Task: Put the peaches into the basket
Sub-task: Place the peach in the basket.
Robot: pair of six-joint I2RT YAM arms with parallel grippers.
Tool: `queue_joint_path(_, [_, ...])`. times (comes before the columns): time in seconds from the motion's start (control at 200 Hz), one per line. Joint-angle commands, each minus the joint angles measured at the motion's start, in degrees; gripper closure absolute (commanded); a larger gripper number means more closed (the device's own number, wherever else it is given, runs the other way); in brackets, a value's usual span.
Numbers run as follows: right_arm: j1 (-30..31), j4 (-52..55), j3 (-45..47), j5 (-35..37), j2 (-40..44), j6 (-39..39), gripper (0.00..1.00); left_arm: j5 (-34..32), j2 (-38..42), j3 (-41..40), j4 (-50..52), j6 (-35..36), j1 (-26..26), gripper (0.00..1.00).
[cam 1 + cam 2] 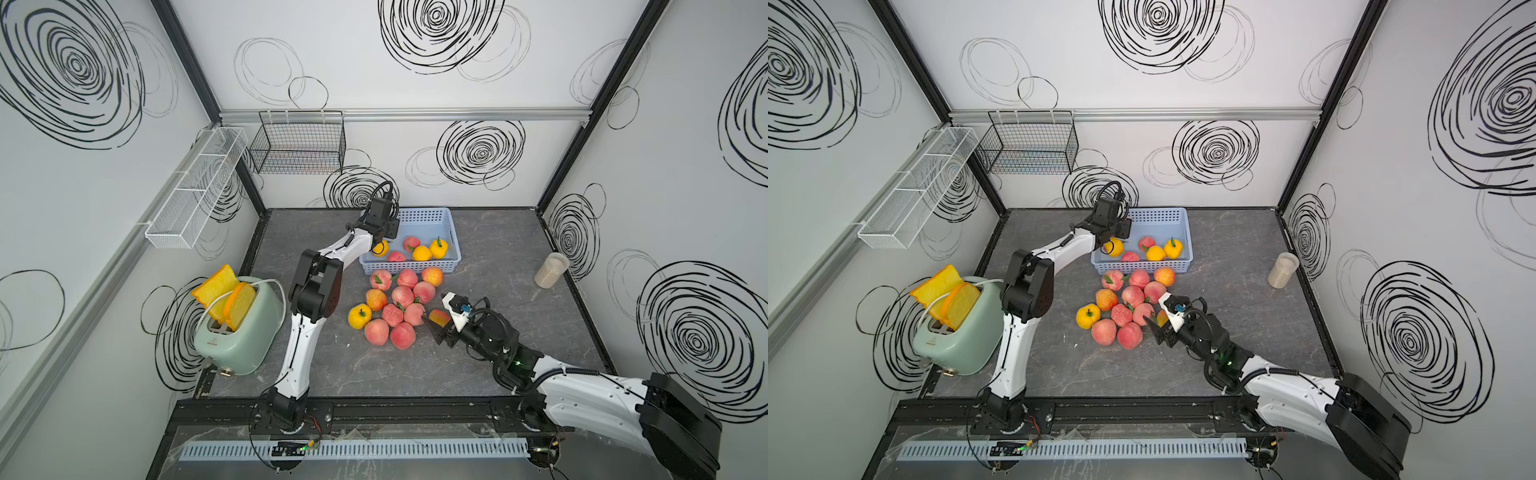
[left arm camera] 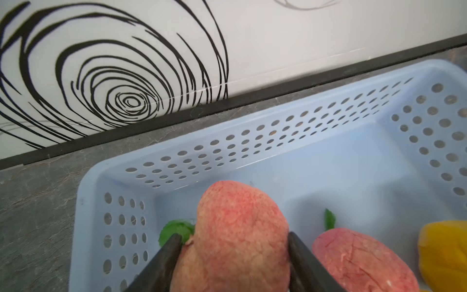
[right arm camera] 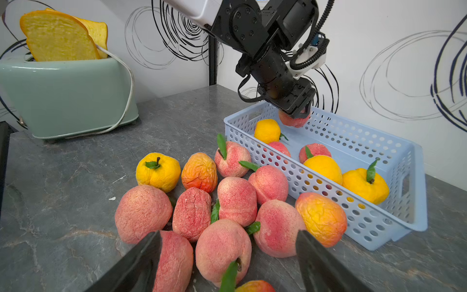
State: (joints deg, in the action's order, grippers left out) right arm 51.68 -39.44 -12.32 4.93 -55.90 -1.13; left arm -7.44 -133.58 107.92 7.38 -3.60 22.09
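Note:
My left gripper moves deeper down into the basket next and releases the pink peach there, since the basket's bare bottom near the basket's end lies open.
The light blue basket (image 1: 419, 216) (image 1: 1158, 216) stands at the back of the table with several peaches (image 1: 422, 252) in it, pink and yellow. My left gripper (image 1: 380, 232) (image 2: 235, 242) hangs over the basket's left end, shut on a pink peach (image 2: 240, 235) (image 3: 294, 121) just above the basket (image 2: 278, 131) floor. Several more peaches (image 1: 402, 296) (image 1: 1133, 296) lie in a pile on the table in front of the basket. My right gripper (image 1: 436, 313) (image 3: 228, 236) stands open at the pile's near right side, jaws spread over an orange-red peach (image 1: 438, 318), with a pink peach (image 3: 222, 252) beyond the fingertips.
A mint green toaster (image 1: 237, 328) with two bread slices stands at the left. A jar (image 1: 551, 270) sits by the right wall. A black wire basket (image 1: 299, 143) and a white mesh rack (image 1: 195, 191) hang on the walls.

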Motion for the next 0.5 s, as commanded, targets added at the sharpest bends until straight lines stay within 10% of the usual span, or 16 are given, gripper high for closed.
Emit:
queue_joint_path(0.0, [0.44, -1.52, -0.52, -0.01, -0.2, -0.55, 0.14, -1.84, -1.07, 1.94, -0.68, 1.61, 0.11, 0.46])
queue_joint_path(0.495, [0.44, -1.52, -0.57, 0.25, -0.44, -0.61, 0.14, -4.14, -1.34, -0.69, 1.48, 1.68, 0.27, 0.45])
